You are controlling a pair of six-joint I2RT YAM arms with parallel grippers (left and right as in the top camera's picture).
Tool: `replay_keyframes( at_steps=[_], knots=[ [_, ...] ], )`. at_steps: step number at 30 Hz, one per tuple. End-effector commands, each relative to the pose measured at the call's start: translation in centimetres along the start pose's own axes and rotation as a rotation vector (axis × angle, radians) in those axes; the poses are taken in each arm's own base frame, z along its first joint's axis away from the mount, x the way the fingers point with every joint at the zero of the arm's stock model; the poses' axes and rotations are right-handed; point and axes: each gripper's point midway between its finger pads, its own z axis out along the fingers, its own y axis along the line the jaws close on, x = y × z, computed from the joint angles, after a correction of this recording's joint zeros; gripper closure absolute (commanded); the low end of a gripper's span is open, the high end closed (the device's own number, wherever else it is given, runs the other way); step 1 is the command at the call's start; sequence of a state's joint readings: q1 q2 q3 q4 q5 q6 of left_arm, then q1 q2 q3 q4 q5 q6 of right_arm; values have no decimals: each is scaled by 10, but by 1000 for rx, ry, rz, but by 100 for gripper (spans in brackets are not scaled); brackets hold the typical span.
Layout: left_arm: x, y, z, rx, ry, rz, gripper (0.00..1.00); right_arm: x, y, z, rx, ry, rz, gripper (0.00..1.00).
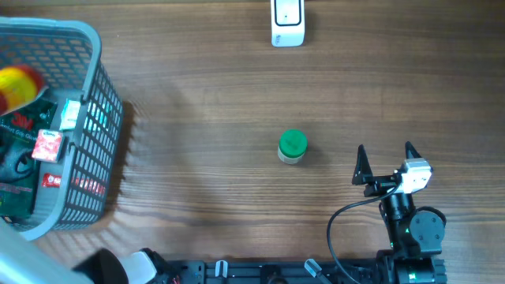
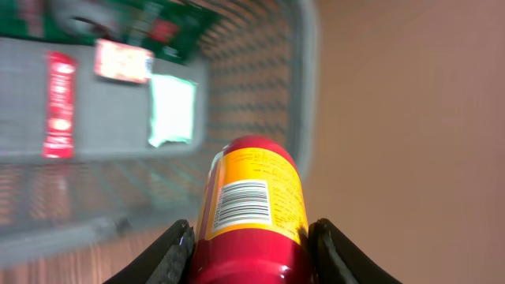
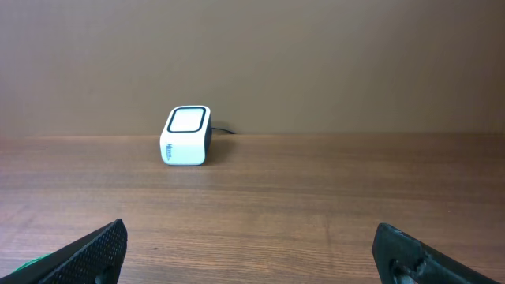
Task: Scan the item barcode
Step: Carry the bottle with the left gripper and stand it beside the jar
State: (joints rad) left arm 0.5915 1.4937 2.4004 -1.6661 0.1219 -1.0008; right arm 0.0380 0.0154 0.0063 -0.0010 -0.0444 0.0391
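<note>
My left gripper will carry the bottle [image 1: 17, 85] across to the clear tabletop [image 1: 253, 145] by the jar, to the jar's left in the overhead view, then lower and release it.
In the left wrist view a red bottle with a yellow label [image 2: 254, 205] sits between the fingers of my left gripper [image 2: 252, 241], which is shut on it. The barcode [image 2: 241, 203] faces the camera. The bottle hangs over the grey basket [image 2: 264, 71]. From overhead the same bottle [image 1: 17, 85] shows at the top left, inside the basket's outline. The white scanner [image 1: 287, 22] stands at the table's far edge and shows as a small box [image 3: 186, 136] in the right wrist view. My right gripper [image 1: 385, 154] rests open near the front right, with nothing between its fingers [image 3: 102, 248].
The grey mesh basket [image 1: 99, 118] fills the left side and holds several packaged goods. A small jar with a green lid [image 1: 293, 147] stands mid-table, left of my right gripper. The arm bases line the front edge.
</note>
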Motion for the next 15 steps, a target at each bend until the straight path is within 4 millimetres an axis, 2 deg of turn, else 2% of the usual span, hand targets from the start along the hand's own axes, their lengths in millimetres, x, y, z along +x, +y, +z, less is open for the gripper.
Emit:
replay_keyframes(
  at_steps=[1,5,8,10,15],
  knots=[
    [47,-24,-24,126,107,93,62,-2,3,0,-13,-9,-13,0],
    [98,-37,-25,158,238,236,62,-2,2,0,-12,-9,-13,0],
    [128,-39,-20,139,301,324,61,-2,3,0,-13,-9,-13,0],
    [156,-39,-11,106,357,405,61,-2,3,0,-13,-9,-13,0],
    [207,-36,13,30,440,528,61,-2,3,0,-13,-9,-13,0]
  ],
)
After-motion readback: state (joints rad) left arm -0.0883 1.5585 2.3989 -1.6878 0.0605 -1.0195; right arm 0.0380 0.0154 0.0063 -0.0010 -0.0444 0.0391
